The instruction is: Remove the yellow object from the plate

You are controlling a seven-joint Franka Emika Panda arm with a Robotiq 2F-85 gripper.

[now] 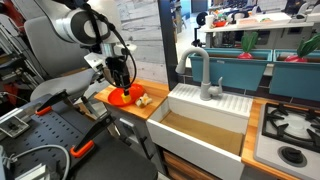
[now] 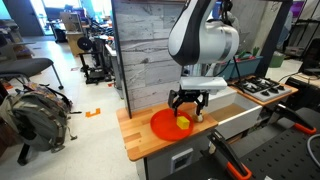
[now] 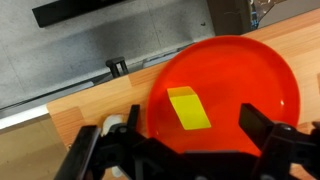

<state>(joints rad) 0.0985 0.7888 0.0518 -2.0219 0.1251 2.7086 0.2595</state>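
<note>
The yellow block (image 3: 188, 108) lies below my gripper on the plate (image 3: 250, 75), so next my gripper needs to go down until its open fingers straddle the block and close there.
The round orange-red plate (image 3: 250, 75) lies on the wooden counter, and it shows in both exterior views (image 1: 116, 98) (image 2: 160, 125). The yellow object (image 3: 188, 107) is a small yellow cube lying on the plate; an exterior view (image 2: 184, 122) shows it near the plate's edge. My gripper (image 3: 197, 125) is open and hangs just above the plate, with its fingers still higher than the yellow block and not touching it. It also shows in both exterior views (image 1: 121, 80) (image 2: 187, 104).
A pale lumpy item (image 1: 143, 100) lies on the counter beside the plate. A white sink (image 1: 205, 125) with a grey faucet (image 1: 203, 75) follows, then a stove (image 1: 290, 130). A wooden panel wall (image 2: 145, 50) stands behind the counter.
</note>
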